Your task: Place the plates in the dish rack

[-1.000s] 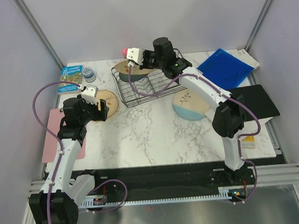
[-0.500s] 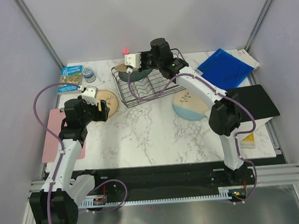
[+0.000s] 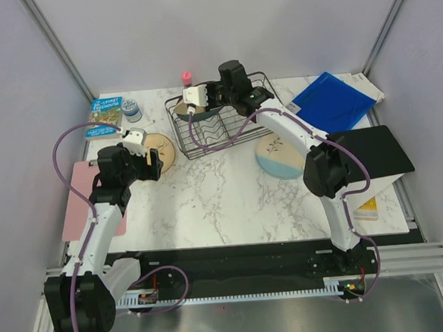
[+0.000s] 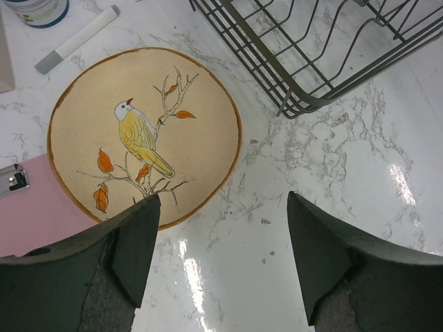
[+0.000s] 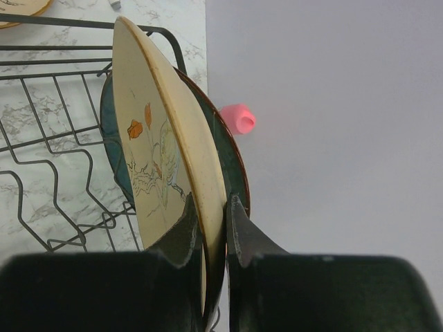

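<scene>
I am already holding the tan plate on edge. Next, I should move my right gripper down to set the plate into the rack wires before the teal plate and let go.
The black wire dish rack (image 3: 223, 128) stands at the back middle of the table. My right gripper (image 5: 211, 214) is shut on the rim of a tan plate (image 5: 163, 131) with a leaf design, held on edge inside the rack (image 5: 55, 180). A dark teal plate (image 5: 234, 166) stands right behind it. In the top view this gripper (image 3: 202, 100) is over the rack's back left corner. A second tan plate (image 4: 145, 131), with a bird, lies flat left of the rack. My left gripper (image 4: 221, 256) is open and empty just beside its near edge. A cream-and-blue plate (image 3: 280, 156) lies right of the rack.
A pink bottle (image 3: 187, 78) stands behind the rack. A book (image 3: 105, 115), a small jar (image 3: 131, 108) and a marker (image 4: 76, 38) lie at the back left. A pink clipboard (image 3: 75, 199) is at the left edge, a blue folder (image 3: 335, 101) and a black box (image 3: 372, 151) at the right.
My right gripper has carried the tan plate down and left into the rack's back corner, uncovering the pink bottle. My left arm has barely moved.
</scene>
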